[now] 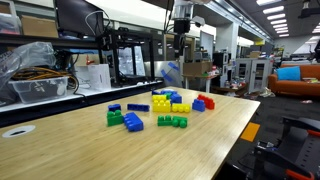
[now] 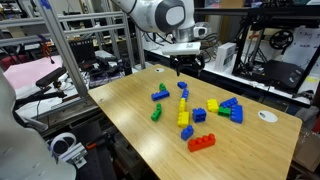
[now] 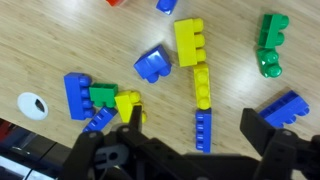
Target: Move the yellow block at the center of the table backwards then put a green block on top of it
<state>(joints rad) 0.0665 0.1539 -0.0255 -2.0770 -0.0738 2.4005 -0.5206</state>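
Observation:
My gripper comes down toward the wide yellow block (image 3: 188, 42) and onto the narrow yellow brick (image 3: 202, 88) next, fingers beside its long sides, because other bricks crowd its ends.
The wide yellow block (image 3: 188, 42) lies flat on the table (image 3: 60, 40), with a narrow yellow brick (image 3: 203, 88) and a narrow blue brick (image 3: 203, 130) in a row below it. It also shows in both exterior views (image 2: 185, 124) (image 1: 180, 107). The green block (image 3: 272, 30) lies to its right, touching a similar green brick (image 3: 268, 66); they also show in an exterior view (image 2: 157, 112). My gripper (image 3: 193, 116) is open and empty. It hangs high above the bricks at the table's far side (image 2: 188, 62) (image 1: 181, 42).
A blue brick (image 3: 152, 65) lies just left of the yellow block. A cluster of blue, green and yellow bricks (image 3: 100, 100) lies further left, near a white disc (image 3: 32, 106). Another blue brick (image 3: 285, 108) lies at the right. A red brick (image 2: 201, 142) lies at the top edge of the wrist view.

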